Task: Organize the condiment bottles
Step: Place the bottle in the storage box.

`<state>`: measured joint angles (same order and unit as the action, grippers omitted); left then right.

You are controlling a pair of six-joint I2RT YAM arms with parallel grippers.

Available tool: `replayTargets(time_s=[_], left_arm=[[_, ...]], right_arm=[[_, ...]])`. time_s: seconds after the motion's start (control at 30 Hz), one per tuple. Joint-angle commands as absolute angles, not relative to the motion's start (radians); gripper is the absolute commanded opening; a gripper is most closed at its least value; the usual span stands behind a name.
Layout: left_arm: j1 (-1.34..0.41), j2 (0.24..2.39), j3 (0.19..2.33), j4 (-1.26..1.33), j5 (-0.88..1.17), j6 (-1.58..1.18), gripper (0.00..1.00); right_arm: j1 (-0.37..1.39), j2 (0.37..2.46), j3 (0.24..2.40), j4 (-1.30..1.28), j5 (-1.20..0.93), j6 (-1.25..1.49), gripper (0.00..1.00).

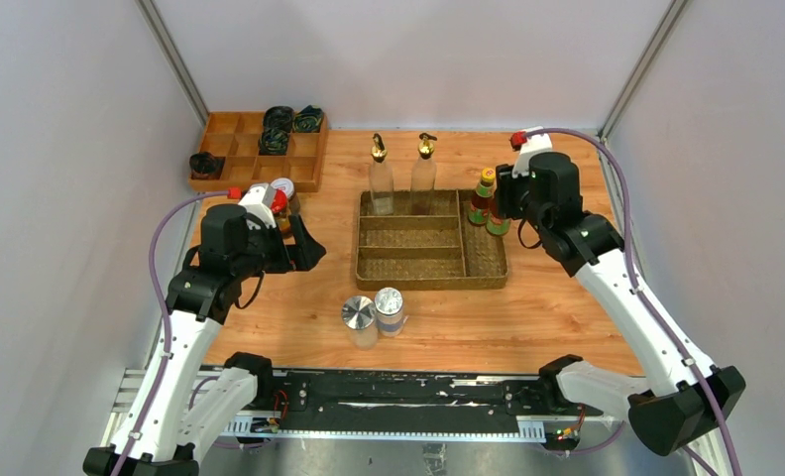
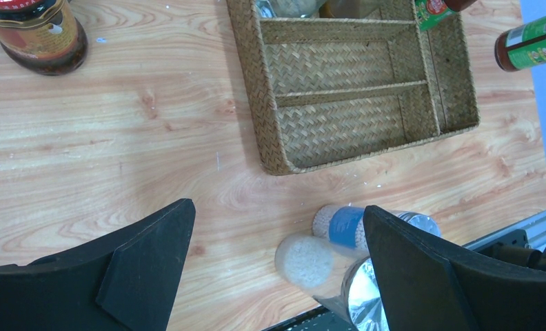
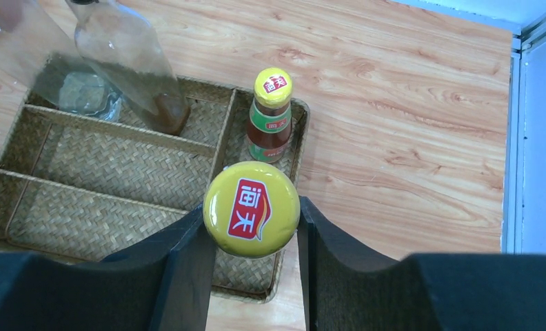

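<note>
The bare bottom of the tray section before the second bottle is down and to the left in the top view, so I will next lower my right gripper that way to release the yellow cap.
My right gripper point(image 3: 252, 219) is shut on the yellow cap of a green-necked sauce bottle point(image 3: 251, 207), held upright over the right-hand compartment of the woven tray point(image 3: 112, 165). A second sauce bottle point(image 3: 270, 114) stands in that compartment, farther back. Two clear gold-spouted bottles point(image 1: 380, 171) point(image 1: 424, 167) stand in the tray's rear left compartment. My left gripper point(image 2: 277, 212) hangs open over bare wood, left of the tray point(image 1: 431, 273). Two silver-lidded shakers point(image 1: 359, 319) point(image 1: 390, 309) stand before the tray. A red-lidded jar point(image 2: 39, 34) and a white-lidded jar point(image 1: 282, 185) sit beside the left wrist.
A wooden divided box point(image 1: 232, 149) at the back left holds dark rolled cloth bundles point(image 1: 291, 121). Grey walls close in the table on both sides and at the back. The arms' base rail point(image 1: 398, 397) runs along the near edge.
</note>
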<state>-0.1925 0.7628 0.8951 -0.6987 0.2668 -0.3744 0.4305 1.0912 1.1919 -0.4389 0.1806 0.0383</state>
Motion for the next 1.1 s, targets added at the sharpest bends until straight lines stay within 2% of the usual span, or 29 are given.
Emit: replayTargets(time_s=[0.0, 1.07], left_arm=[[-0.186, 0.761, 0.894, -0.716, 0.28, -0.367, 0.99], [-0.186, 0.79, 0.872, -0.714, 0.255, -0.35, 0.99]], right_arm=[[0.444, 1.08, 1.145, -0.242, 0.228, 0.023, 0.31], [0.449, 1.195, 0.841, 0.067, 0.158, 0.13, 0.31]])
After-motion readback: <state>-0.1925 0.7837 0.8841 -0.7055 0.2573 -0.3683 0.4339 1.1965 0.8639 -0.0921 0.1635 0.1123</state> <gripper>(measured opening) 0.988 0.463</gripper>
